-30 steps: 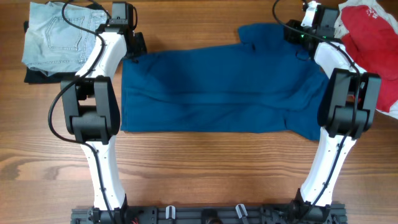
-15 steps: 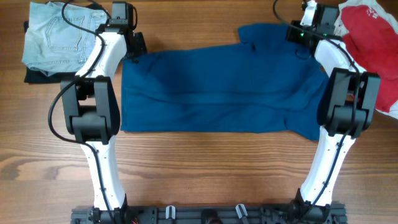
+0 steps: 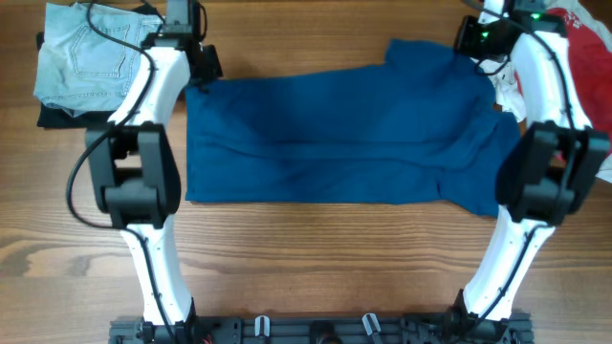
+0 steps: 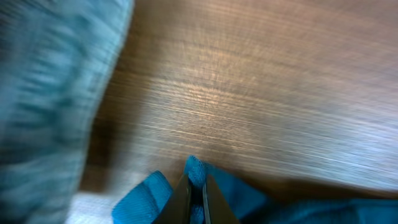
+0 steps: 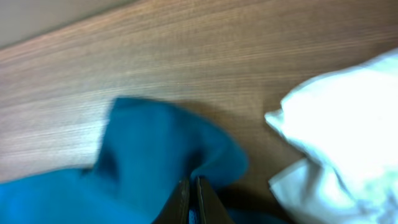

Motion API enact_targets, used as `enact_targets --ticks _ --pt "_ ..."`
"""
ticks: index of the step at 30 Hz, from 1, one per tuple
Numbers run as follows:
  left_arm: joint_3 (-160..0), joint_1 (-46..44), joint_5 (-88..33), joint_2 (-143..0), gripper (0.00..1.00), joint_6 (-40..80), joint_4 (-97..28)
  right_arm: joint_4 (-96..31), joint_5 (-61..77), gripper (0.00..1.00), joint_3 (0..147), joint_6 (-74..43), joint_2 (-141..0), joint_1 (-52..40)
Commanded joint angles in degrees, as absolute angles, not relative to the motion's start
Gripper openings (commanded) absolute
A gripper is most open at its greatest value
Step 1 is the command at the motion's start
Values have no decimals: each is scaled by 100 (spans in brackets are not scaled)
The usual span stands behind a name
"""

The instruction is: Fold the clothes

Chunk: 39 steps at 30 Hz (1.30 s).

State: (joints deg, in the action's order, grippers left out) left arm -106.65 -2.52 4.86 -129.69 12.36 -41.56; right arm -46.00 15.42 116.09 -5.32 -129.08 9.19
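I should first bring my right gripper back and down over the end of the shirt beside the red garment and then open it, so that the stretched far edge gets folded.
The clothes, a dark blue shirt (image 3: 335,134), lie partly lifted across the middle of the wooden table, their far edge held up by both grippers. At the shirt's far left corner my left gripper (image 3: 198,75) is shut on a small fold of the blue cloth (image 4: 196,171). Its two fingers (image 4: 181,202) are pressed together round the cloth. My right gripper (image 3: 478,40) is at the far right corner, shut on a bunched edge of the shirt (image 5: 168,149). Both views from the wrists are blurred.
Folded light denim jeans (image 3: 86,57) lie on a dark cloth (image 3: 53,117) at the far left, close to the left gripper. A red garment (image 3: 579,43) and a white cloth (image 5: 342,143) lie at the far right, beside the right gripper.
My right gripper has shut on the shirt's far right corner and moved up, lifting that corner with it. The left gripper has shifted slightly back, still shut on its corner.
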Motion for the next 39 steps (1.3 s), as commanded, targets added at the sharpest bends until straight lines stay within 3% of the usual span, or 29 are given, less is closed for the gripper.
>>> enact_targets --ticks 1,12,18,27,32,39 --pt "-10674 -148 585 -12121 4 1295 -4261 -5127 1616 4 11789 -318 -12123 1055" --pt "-10672 -141 246 -11893 4 1417 -5843 -7459 1330 4 11299 -30 -11813 1092" --pt "-10643 -5 242 -11907 4 1472 -6604 -7706 939 4 10506 -473 -11813 1310" --pt "-9863 19 242 -11907 4 1533 -6729 -7607 939 5 9655 -447 -11813 1865" --pt "-9367 16 242 -11907 4 1549 -6646 -7474 939 34 9631 -298 -11813 1975" --pt "-9271 16 242 -11907 4 1549 -6578 -7319 1721 47 10123 552 -11773 1946"
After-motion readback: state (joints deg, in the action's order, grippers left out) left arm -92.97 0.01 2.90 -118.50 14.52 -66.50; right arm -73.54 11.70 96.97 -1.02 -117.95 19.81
